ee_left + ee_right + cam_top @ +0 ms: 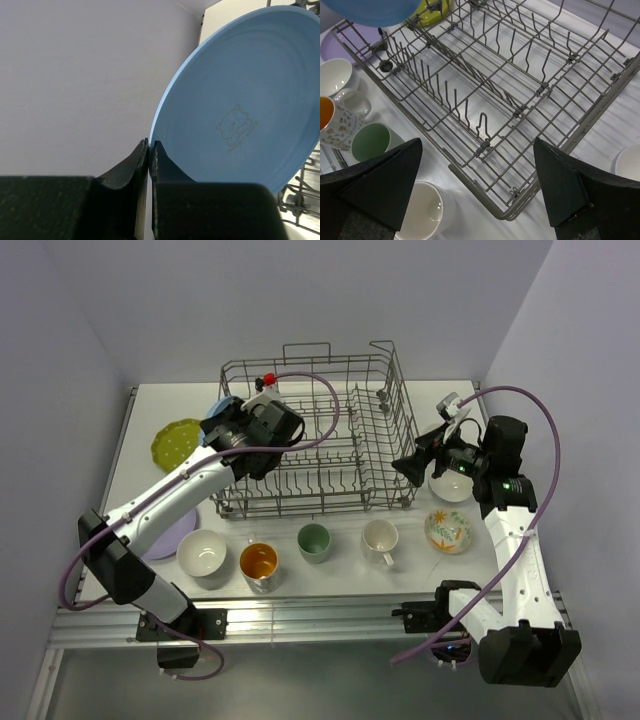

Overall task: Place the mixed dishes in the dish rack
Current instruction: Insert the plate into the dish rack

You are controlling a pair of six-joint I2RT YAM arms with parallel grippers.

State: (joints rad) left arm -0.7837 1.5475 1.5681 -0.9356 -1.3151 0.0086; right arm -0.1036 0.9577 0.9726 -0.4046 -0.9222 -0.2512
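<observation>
The left gripper next needs to shift and lower to the rack's empty end wires, which are below it and to its right in the top view, and release the blue plate there.
My left gripper (224,422) is shut on the rim of a blue plate (222,406), held on edge above the left end of the grey wire dish rack (384,440). In the left wrist view the pads (143,159) pinch the blue plate (240,100). My right gripper (410,468) is open and empty over the rack's right front corner (482,131). On the table stand a yellow-green plate (177,440), a lavender plate (170,533), a white bowl (202,553), an orange-inside cup (258,562), a pale green cup (314,541), a white mug (380,538), a floral bowl (447,530) and another white bowl (450,487).
The rack holds no dishes. One white bowl and the cups stand in a row along the rack's front side; the other bowls are to its right. The left arm lies over part of the lavender plate. Walls close the table at the left, back and right.
</observation>
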